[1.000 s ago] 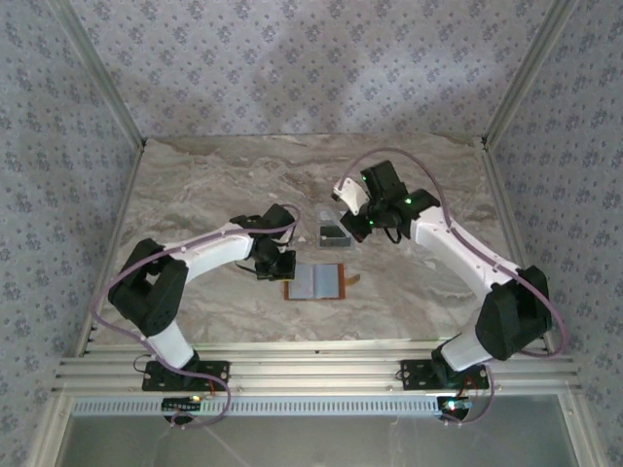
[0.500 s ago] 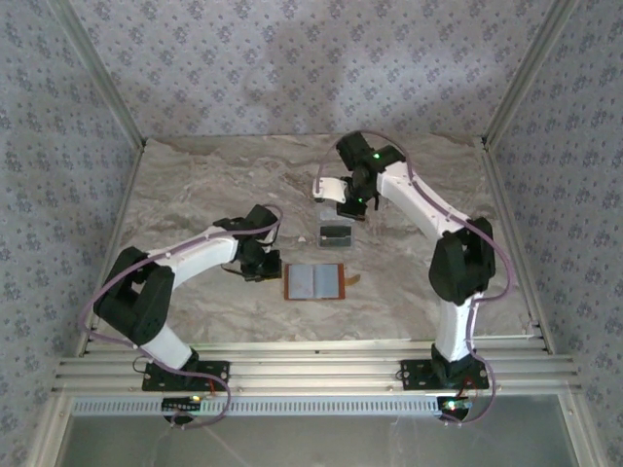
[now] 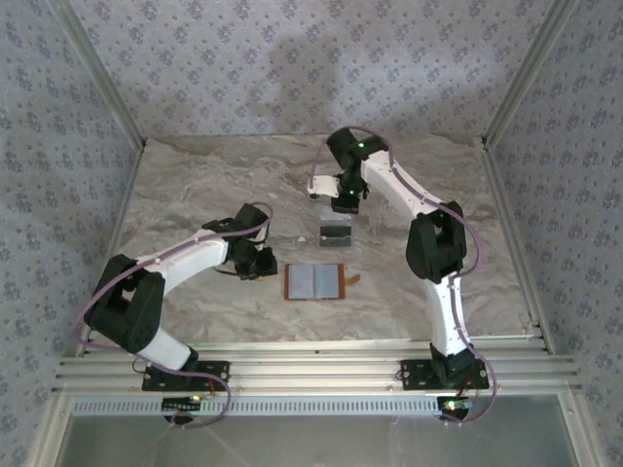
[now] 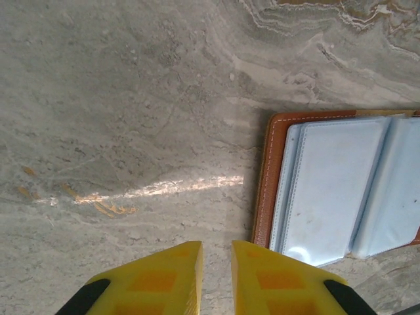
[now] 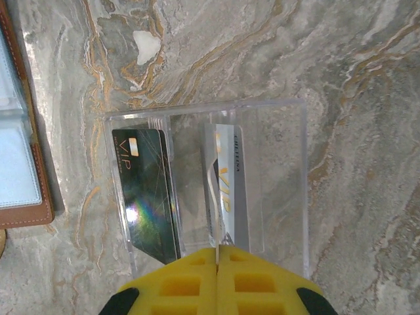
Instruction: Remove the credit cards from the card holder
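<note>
The robot will next lower the silvery credit card in its right gripper into the tray's far half (image 3: 336, 215) (image 5: 237, 190) below, clear of the dark credit card, and let go of it there.
The card holder (image 3: 313, 281) lies open on the marble, orange-brown with grey-blue lining (image 4: 335, 190), its edge also at the left of the right wrist view (image 5: 26, 164). Beyond it stands a clear tray (image 3: 336, 233). A dark credit card (image 5: 146, 197) stands leaning in the tray's near half. My right gripper (image 5: 216, 249) hangs over the tray (image 5: 289, 197), shut on a credit card (image 5: 231, 177) held on edge above a silvery one inside it. My left gripper (image 4: 216, 246) hovers just left of the holder, its fingers a narrow gap apart with only bare table between them.
The holder's snap tab (image 3: 353, 281) sticks out on its right side. Patterned walls close the table on three sides, and an aluminium rail (image 3: 311, 370) runs along the near edge. Open marble lies left of my left gripper (image 3: 261, 263) and right of the tray.
My right arm has swung from the right to the far side, carrying its wrist over the tray. My left gripper drew back leftward from the holder and its fingers parted slightly.
</note>
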